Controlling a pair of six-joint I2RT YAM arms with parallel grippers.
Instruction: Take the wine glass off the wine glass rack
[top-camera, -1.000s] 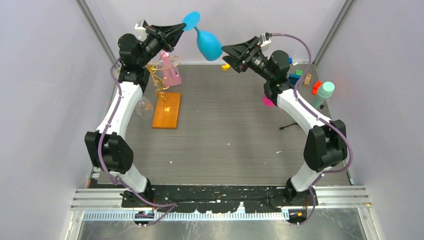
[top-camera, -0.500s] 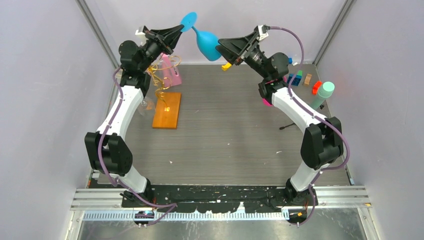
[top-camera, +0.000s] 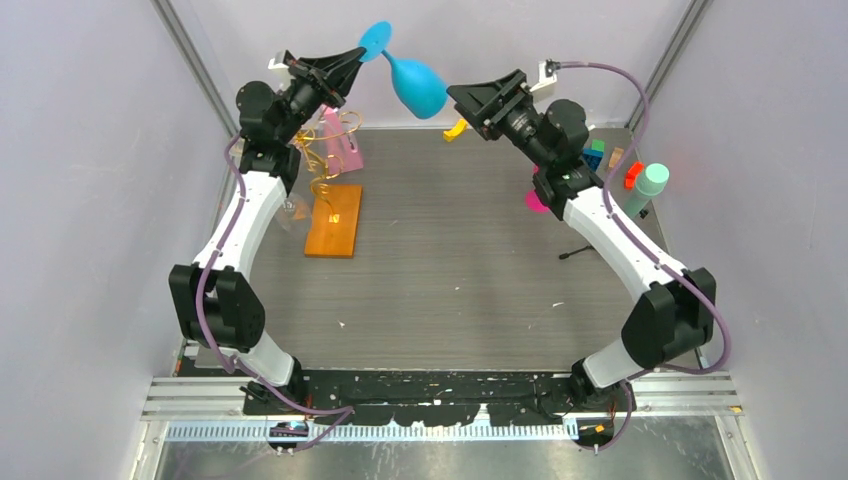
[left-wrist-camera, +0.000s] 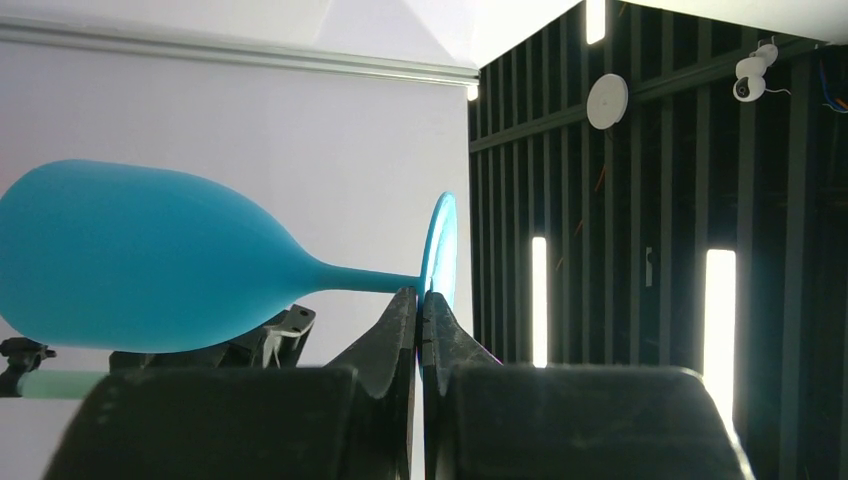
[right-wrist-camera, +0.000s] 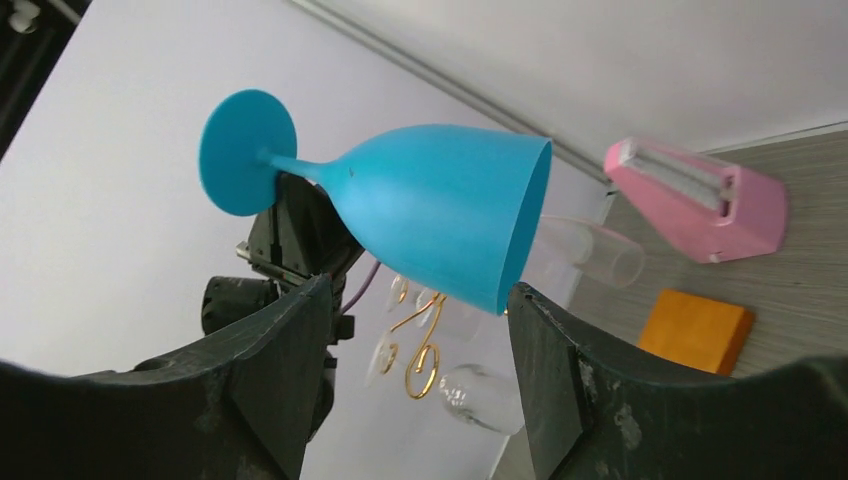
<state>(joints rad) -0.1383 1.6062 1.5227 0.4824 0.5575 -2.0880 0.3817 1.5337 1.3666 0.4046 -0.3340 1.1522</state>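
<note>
The wine glass's foot is already held; my right gripper should slide left in the top view next, onto the bowl's rim (top-camera: 442, 102) just past its fingers.
The blue wine glass (top-camera: 418, 85) is held in the air on its side, high above the back of the table. My left gripper (top-camera: 358, 53) is shut on the rim of its round foot (top-camera: 377, 40); in the left wrist view the fingertips pinch the foot's edge at my left gripper (left-wrist-camera: 421, 297), with the bowl (left-wrist-camera: 130, 260) to the left. My right gripper (top-camera: 455, 97) is open, just right of the bowl's mouth and not touching it. In the right wrist view the glass (right-wrist-camera: 440, 215) hangs above my right gripper (right-wrist-camera: 418, 290). The wine glass rack (top-camera: 325, 150) stands on its orange base (top-camera: 334, 220) below.
Clear glasses (right-wrist-camera: 480, 395) hang on the rack's gold wire (right-wrist-camera: 425, 350). A pink metronome (top-camera: 340, 140) stands behind the rack. Coloured blocks (top-camera: 600, 155), a green bottle (top-camera: 650, 188) and a small black tripod (top-camera: 580, 250) are at the right.
My right gripper has drawn back to the right, a little away from the bowl, and its arm has swung outward. The left gripper and glass have barely moved.
</note>
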